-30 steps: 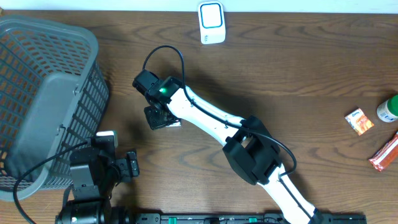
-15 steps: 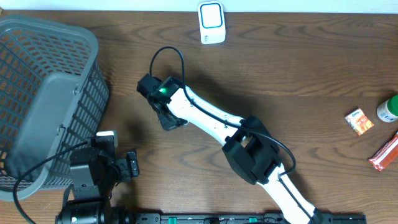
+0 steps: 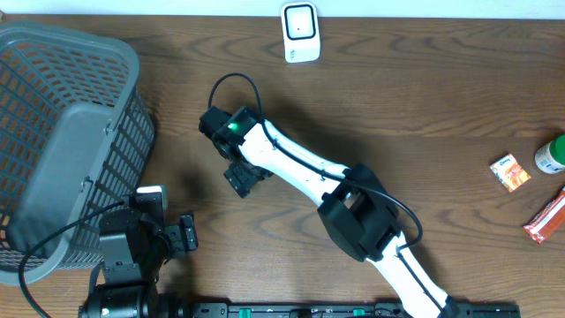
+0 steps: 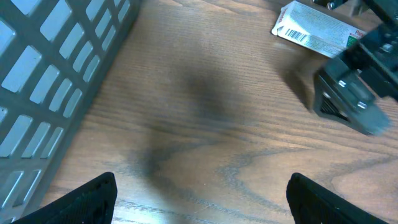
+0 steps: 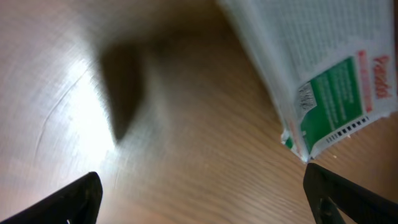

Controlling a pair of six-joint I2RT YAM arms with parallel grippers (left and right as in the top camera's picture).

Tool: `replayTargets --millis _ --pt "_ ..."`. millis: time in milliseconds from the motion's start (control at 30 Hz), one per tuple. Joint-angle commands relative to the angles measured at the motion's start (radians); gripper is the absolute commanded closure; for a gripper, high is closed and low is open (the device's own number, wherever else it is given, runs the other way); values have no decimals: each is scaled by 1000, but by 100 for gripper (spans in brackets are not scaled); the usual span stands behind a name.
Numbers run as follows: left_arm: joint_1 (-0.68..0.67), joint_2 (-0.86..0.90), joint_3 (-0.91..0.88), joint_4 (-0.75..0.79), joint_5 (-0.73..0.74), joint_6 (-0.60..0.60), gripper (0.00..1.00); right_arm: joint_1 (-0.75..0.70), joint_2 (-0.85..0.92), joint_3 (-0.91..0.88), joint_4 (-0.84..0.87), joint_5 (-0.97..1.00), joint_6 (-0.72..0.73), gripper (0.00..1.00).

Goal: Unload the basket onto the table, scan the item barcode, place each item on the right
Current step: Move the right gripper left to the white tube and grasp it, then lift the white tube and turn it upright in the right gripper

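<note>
Only bare wood lies between my right gripper's open fingers, so it will next go outward, then down astride the white packet point(image 4: 314, 30) near its green-printed end.
The item, a white packet point(image 4: 314, 30) with a barcode and green and red print, lies on the wooden table. In the right wrist view the packet point(image 5: 311, 62) sits at the upper right, its corner just above my right fingertip and outside the jaws. My right gripper point(image 5: 211, 199) is open with only bare wood between its fingers. From overhead the right gripper point(image 3: 240, 178) covers the packet. The white scanner point(image 3: 300, 32) stands at the table's far edge. My left gripper point(image 4: 205, 202) is open over bare table near the front left point(image 3: 184, 235).
A grey mesh basket point(image 3: 62, 132) fills the left side, and its wall point(image 4: 50, 68) is close to my left gripper. At the right edge lie a small orange packet point(image 3: 510, 172), a green-capped bottle point(image 3: 552, 157) and a red-orange wrapper point(image 3: 547, 216).
My right gripper has gone from shut on the packet to open, letting it go onto the table, and has shifted slightly toward the front. The left arm has not moved.
</note>
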Motion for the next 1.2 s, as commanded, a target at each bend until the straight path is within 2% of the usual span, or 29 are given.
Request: replayTargets --millis 0,133,200,267,300,367,567,667,967,1167 --pt "-2 -2 2 0 9 14 12 -36 -84 3 -7 -28 -264 1" --pt "-2 -2 2 0 9 14 12 -68 -81 0 -3 187 -369 2" --pt "-2 -2 2 0 9 14 12 -82 -81 0 12 216 -394 1" --pt "-2 -2 2 0 9 14 12 -102 -77 0 37 137 -480 1" --pt "-2 -2 2 0 9 14 12 -122 -76 0 47 26 -578 1" --pt "-2 -2 2 0 9 14 12 -163 -72 0 63 -116 -673 1" --pt "-2 -2 2 0 9 14 12 -237 -70 0 84 -340 -721 1" --pt "-2 -2 2 0 9 14 12 -245 -68 0 102 -389 -724 1" --pt "-2 -2 2 0 9 14 12 -212 -17 -3 131 -347 -709 5" --pt "-2 -2 2 0 9 14 12 -206 44 -7 173 -192 -630 6"
